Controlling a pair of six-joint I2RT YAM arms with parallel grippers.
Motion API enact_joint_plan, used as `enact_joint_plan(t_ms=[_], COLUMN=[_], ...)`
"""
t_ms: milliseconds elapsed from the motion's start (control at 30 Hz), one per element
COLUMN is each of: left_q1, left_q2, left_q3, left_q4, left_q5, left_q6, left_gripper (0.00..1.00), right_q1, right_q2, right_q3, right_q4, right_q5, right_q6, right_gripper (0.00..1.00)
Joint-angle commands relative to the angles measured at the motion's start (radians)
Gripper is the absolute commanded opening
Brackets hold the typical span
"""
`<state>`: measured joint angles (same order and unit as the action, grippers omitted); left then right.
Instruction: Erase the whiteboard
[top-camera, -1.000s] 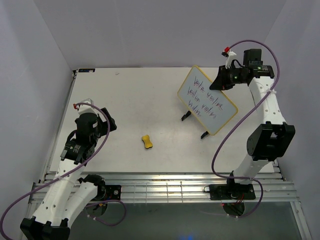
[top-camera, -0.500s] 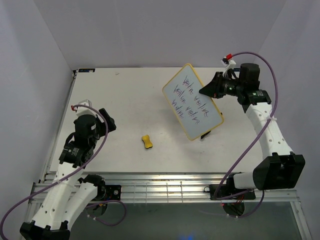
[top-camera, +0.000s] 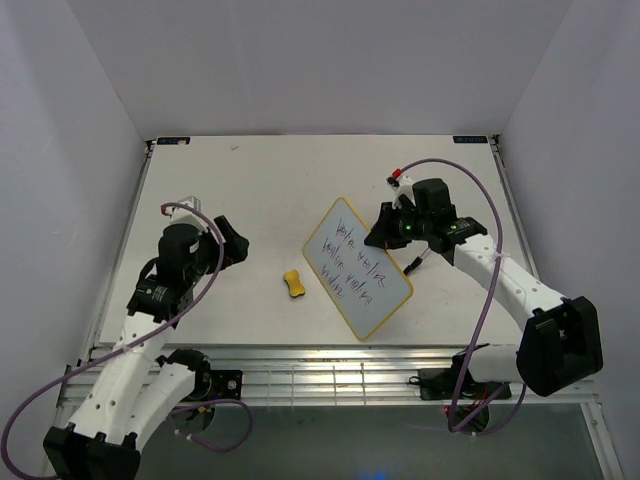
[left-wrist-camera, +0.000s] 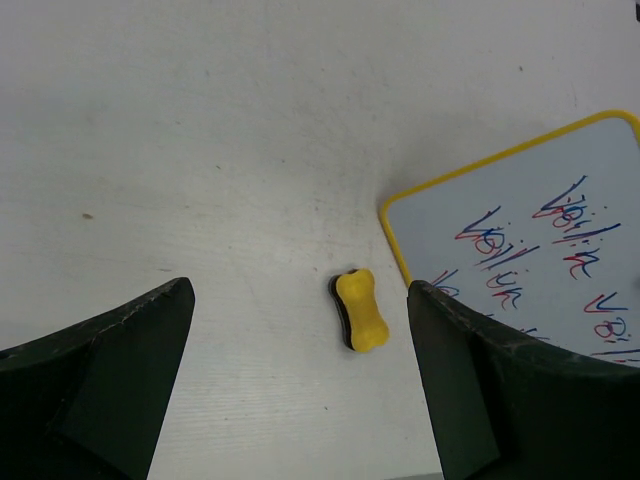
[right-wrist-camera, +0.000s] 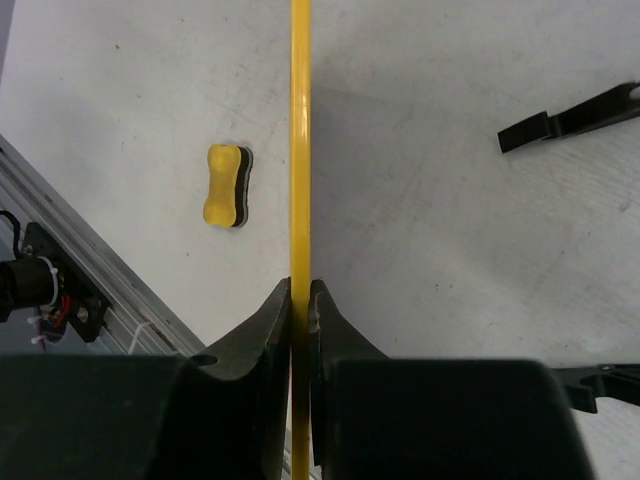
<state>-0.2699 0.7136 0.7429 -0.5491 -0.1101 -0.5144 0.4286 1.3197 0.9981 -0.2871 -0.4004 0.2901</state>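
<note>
The whiteboard is covered in blue and red handwriting, so my left gripper needs to move toward it next, go down over the yellow eraser (top-camera: 293, 283) and close across the eraser's narrow middle.
The whiteboard (top-camera: 357, 266), white with a thin yellow frame and blue and red handwriting, is held tilted over the table's middle. My right gripper (top-camera: 385, 228) is shut on its upper right edge. The right wrist view shows the frame edge-on (right-wrist-camera: 300, 150), pinched between the jaws of my right gripper (right-wrist-camera: 301, 290). The small yellow eraser (top-camera: 293, 283) lies on the table just left of the board. My left gripper (top-camera: 235, 245) is open and empty, left of the eraser. In the left wrist view the eraser (left-wrist-camera: 361, 310) lies between the open fingers of my left gripper (left-wrist-camera: 298, 300), with the board's corner (left-wrist-camera: 530, 250) to the right.
Two black feet (right-wrist-camera: 570, 120) (right-wrist-camera: 600, 385) lie on the table to the right of the board's edge. One shows in the top view (top-camera: 413, 266) under the right arm. The slotted metal rail (top-camera: 330, 375) runs along the table's near edge.
My right gripper has carried the whiteboard from the back right down to the table's middle, beside the eraser. My left gripper has moved right toward the eraser.
</note>
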Motion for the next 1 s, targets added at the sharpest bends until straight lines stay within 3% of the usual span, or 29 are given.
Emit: enact_joint_plan(t_ms=[0, 100, 233, 333, 667, 767, 967], left_q1=[0.005, -0.050, -0.286, -0.351, -0.423, -0.453, -0.511], left_q2=[0.082, 0.162, 0.338, 0.440, 0.592, 0.658, 0.785], left_q3=[-0.029, -0.092, -0.094, -0.067, 0.028, 0.082, 0.196], left_q4=[0.061, 0.131, 0.170, 0.179, 0.160, 0.137, 0.022], left_q5=[0.182, 0.196, -0.015, -0.094, -0.252, -0.273, -0.385], left_q6=[-0.062, -0.178, -0.278, -0.311, -0.323, -0.343, -0.464], left_gripper=[0.98, 0.98, 0.98, 0.98, 0.98, 0.91, 0.92], right_q1=[-0.002, 0.013, 0.012, 0.012, 0.013, 0.013, 0.013], right_q2=[-0.079, -0.089, -0.103, -0.119, -0.135, -0.126, -0.122], right_q3=[-0.035, -0.036, -0.052, -0.059, -0.134, -0.136, -0.136], right_q4=[0.101, 0.040, 0.023, 0.009, 0.042, 0.037, 0.036], right_q5=[0.072, 0.130, 0.133, 0.144, 0.097, 0.098, 0.107], right_q6=[0.015, -0.020, -0.060, -0.084, -0.089, -0.091, -0.108], right_gripper=[0.08, 0.08, 0.08, 0.08, 0.08, 0.08, 0.08])
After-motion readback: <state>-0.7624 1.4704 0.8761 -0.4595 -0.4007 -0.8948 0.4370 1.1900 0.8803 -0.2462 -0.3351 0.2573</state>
